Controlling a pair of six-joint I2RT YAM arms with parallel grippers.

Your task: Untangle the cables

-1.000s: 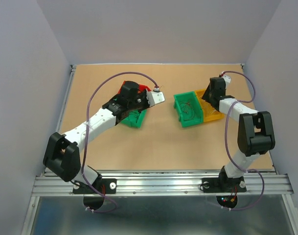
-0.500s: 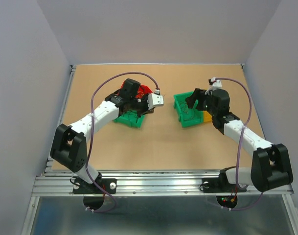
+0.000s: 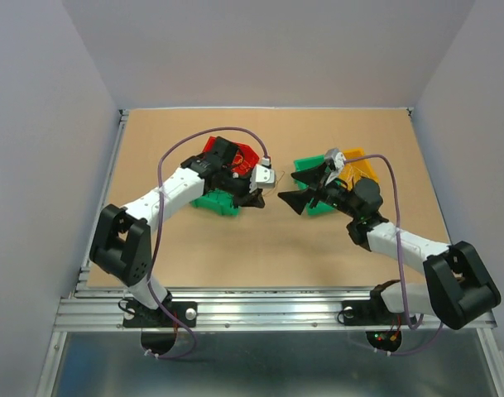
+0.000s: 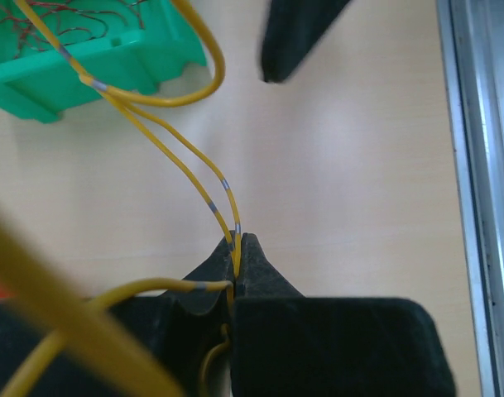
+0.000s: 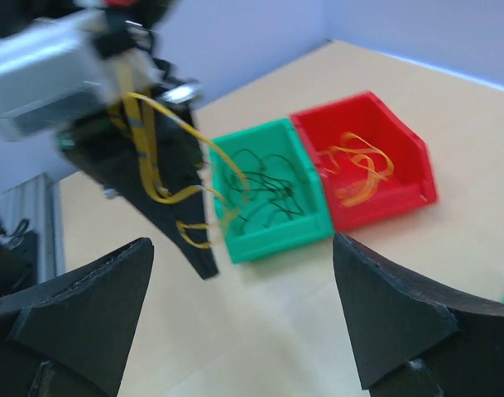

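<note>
Next, my left gripper moves outward, then down into the red bin [image 3: 245,157] to release the yellow cables there, since similar orange wires already lie inside it.
My left gripper [image 4: 237,248] is shut on a few thin yellow cables [image 4: 185,169] with grey bands. They loop up toward a green bin [image 4: 111,70] that holds reddish-dark wires. In the top view my left gripper [image 3: 256,198] hangs over the table between the two groups of bins. My right gripper [image 3: 299,187] is wide open and empty, facing the left one a short way off. In the right wrist view the yellow cables [image 5: 156,178] hang in loops from the left gripper [image 5: 189,240], between my own fingers [image 5: 78,306].
A green bin [image 5: 268,194] with dark wires and a red bin [image 5: 376,161] with orange wires stand side by side at the left [image 3: 218,201]. Another green bin [image 3: 322,194] and a yellow bin [image 3: 363,168] stand at the right. A metal rail [image 4: 483,165] runs along the table's near edge.
My right arm swung away from the yellow bin to the left and now faces the left gripper, jaws open. My left gripper moved from over its bins toward the table's middle.
</note>
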